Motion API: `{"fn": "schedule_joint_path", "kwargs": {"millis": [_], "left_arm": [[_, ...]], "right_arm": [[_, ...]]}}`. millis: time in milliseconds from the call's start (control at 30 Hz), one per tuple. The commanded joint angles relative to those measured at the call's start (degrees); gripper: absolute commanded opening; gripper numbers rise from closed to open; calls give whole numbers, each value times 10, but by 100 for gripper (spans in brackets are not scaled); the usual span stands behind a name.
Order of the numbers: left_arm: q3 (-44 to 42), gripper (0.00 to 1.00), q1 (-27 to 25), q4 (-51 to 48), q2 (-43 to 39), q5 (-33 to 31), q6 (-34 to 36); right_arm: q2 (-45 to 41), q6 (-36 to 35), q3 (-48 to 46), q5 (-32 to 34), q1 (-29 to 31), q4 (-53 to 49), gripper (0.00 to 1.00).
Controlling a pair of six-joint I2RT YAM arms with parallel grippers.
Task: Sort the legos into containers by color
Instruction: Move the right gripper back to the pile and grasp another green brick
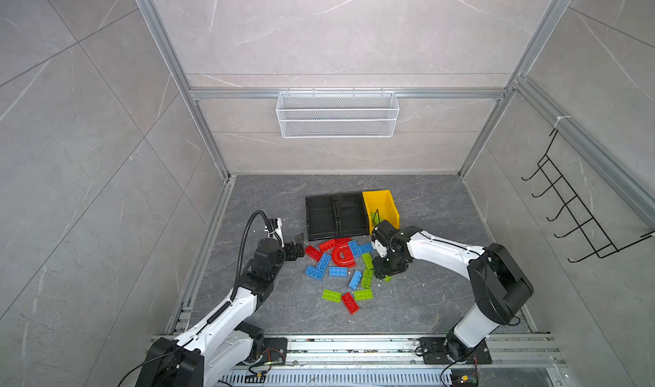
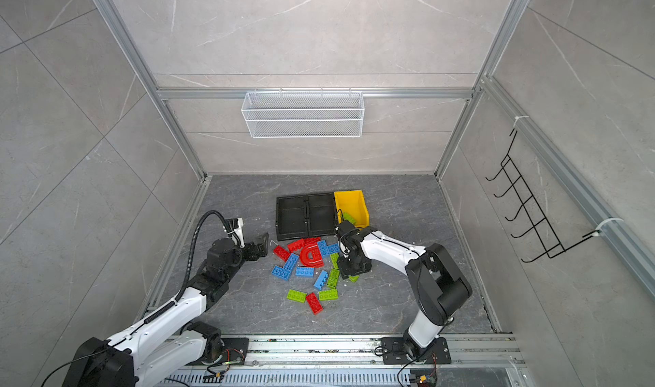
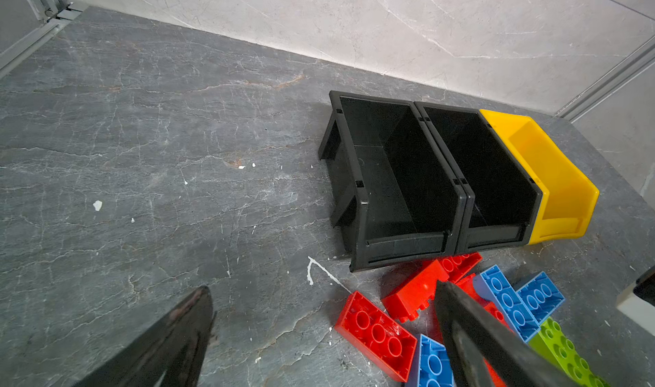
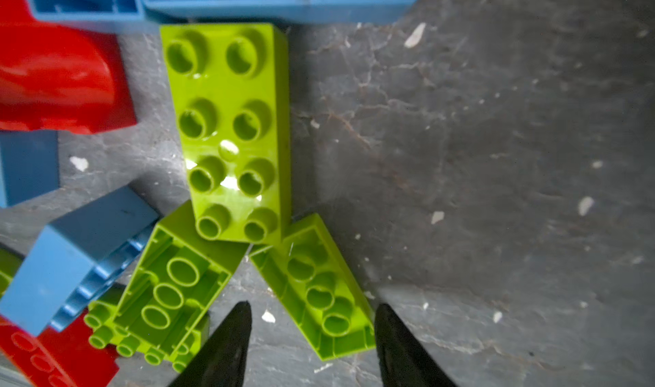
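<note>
The upturned green brick (image 1: pixel 386 278) (image 4: pixel 316 290) lies on the floor just below my right gripper, already between the open fingers. My right gripper will go down and close across it next.
Red, blue and lime green legos lie in a loose pile (image 1: pixel 340 268) on the dark floor, a red arch (image 1: pixel 342 256) among them. Behind the pile stand two black containers (image 1: pixel 307 211) (image 1: pixel 365 208), which look empty, and a yellow one (image 1: pixel 390 204) that holds a green brick (image 2: pixel 349 218). My right gripper (image 4: pixel 312 303) points down, open. Its fingers straddle an upturned green brick (image 4: pixel 319 272) that lies on the floor at the pile's right edge. My left gripper (image 3: pixel 322 285) is wide open and empty, just left of the pile by an upturned red brick (image 3: pixel 375 335).
A white mesh basket (image 1: pixel 336 114) hangs on the back wall and a black wire hook rack (image 1: pixel 574 208) on the right wall. Aluminium rails (image 1: pixel 354 346) run along the front edge. A red brick (image 1: pixel 350 303) and two green ones lie nearest the front.
</note>
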Motion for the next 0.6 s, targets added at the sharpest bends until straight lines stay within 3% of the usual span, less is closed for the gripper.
{"fn": "schedule_joint_path", "kwargs": {"millis": [0,233,567], "left_arm": [[17,100,1,5,5,-12,6],[17,100,1,3,2,-17,5],[17,100,1,-2,-4,-21,5]], "right_arm": [[20,16,-2,-7,6,8,58],[23,28,-7,-2,5,25,55],[-16,54,-51,-2,5,56,36]]}}
